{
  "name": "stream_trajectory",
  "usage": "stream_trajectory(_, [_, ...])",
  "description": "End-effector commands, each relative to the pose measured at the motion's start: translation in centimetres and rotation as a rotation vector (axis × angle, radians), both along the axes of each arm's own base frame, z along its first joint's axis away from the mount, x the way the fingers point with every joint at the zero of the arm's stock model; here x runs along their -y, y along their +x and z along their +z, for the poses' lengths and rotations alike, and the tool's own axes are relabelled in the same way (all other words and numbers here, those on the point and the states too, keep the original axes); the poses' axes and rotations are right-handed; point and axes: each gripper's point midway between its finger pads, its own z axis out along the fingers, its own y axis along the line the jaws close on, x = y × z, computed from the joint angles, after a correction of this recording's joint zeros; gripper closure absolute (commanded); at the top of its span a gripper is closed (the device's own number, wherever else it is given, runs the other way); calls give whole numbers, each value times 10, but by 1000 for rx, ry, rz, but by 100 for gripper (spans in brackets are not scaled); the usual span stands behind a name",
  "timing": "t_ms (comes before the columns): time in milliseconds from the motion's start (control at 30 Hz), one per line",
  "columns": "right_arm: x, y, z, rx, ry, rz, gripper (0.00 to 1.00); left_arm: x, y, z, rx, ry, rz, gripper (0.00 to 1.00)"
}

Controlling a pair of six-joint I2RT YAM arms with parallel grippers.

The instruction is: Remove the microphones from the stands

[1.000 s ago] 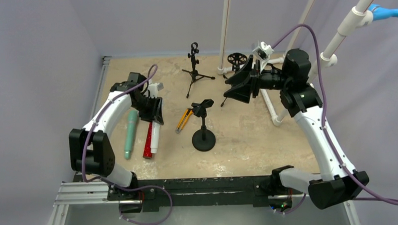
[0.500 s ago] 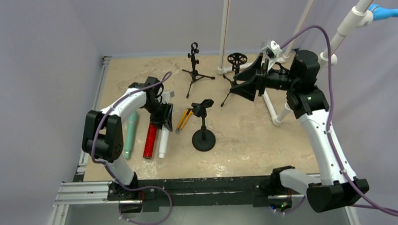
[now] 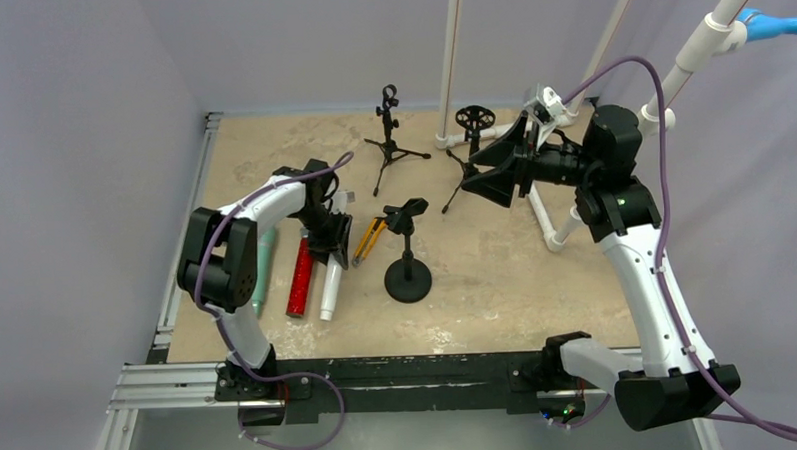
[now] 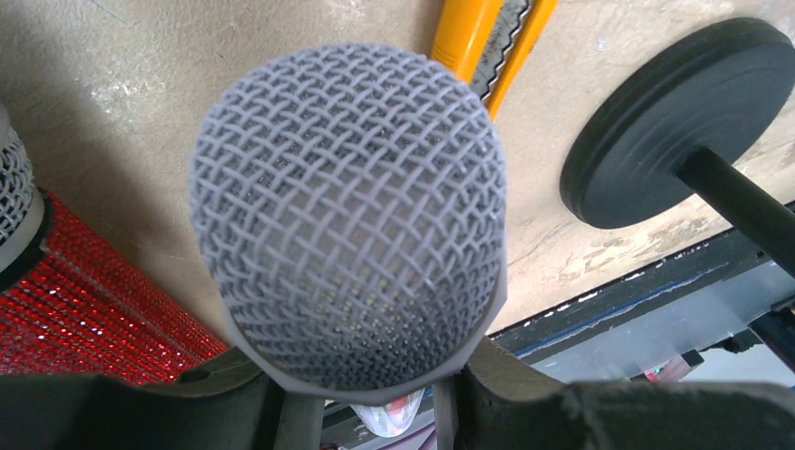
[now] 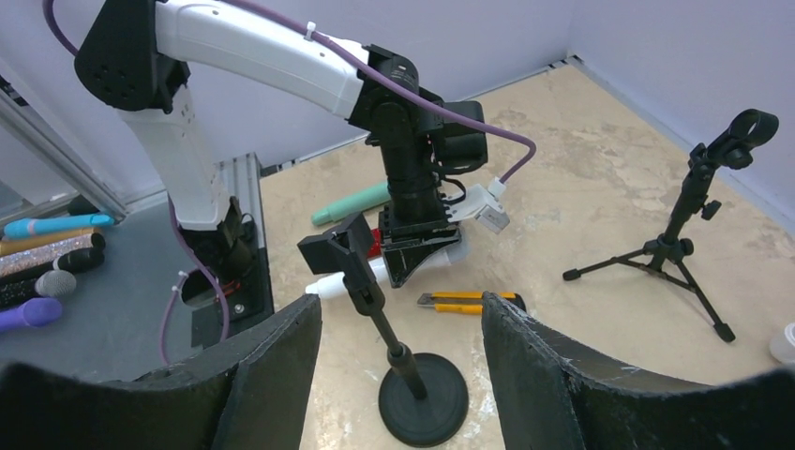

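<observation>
I need to lower my left gripper next and let go of the white microphone on the tabletop between the red microphone and knife, because that bare strip is just below my fingers.
A white microphone with a grey mesh head lies low over the table, left of the stand. My left gripper is shut on its body just below the head; the jaws press both sides in the left wrist view. The black stand has a round base, and its clip on top holds nothing. My right gripper hangs open in the air to the right of the stand, which shows between its fingers from a distance.
A red glitter microphone and a teal one lie left of the white one. A yellow utility knife lies between gripper and stand. Two tripod stands and a white pipe frame stand at the back.
My left gripper has lowered the white microphone and carried it a little further to the right of the red one. My right gripper rose and drew back a little to the right.
</observation>
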Motion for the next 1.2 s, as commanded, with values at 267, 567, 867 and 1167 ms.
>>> stream_trajectory(267, [3, -2, 5, 44, -9, -9, 38, 3, 4, -12, -10, 9, 22, 93])
stream_trajectory(567, [2, -5, 9, 47, -5, 1, 38, 7, -2, -21, -26, 16, 2, 89])
stream_trajectory(867, [2, -4, 5, 41, -7, 5, 37, 6, -5, -31, -51, 27, 1, 84])
stream_trajectory(1167, [0, 0, 4, 33, -2, 13, 37, 3, -7, -35, -51, 38, 3, 75])
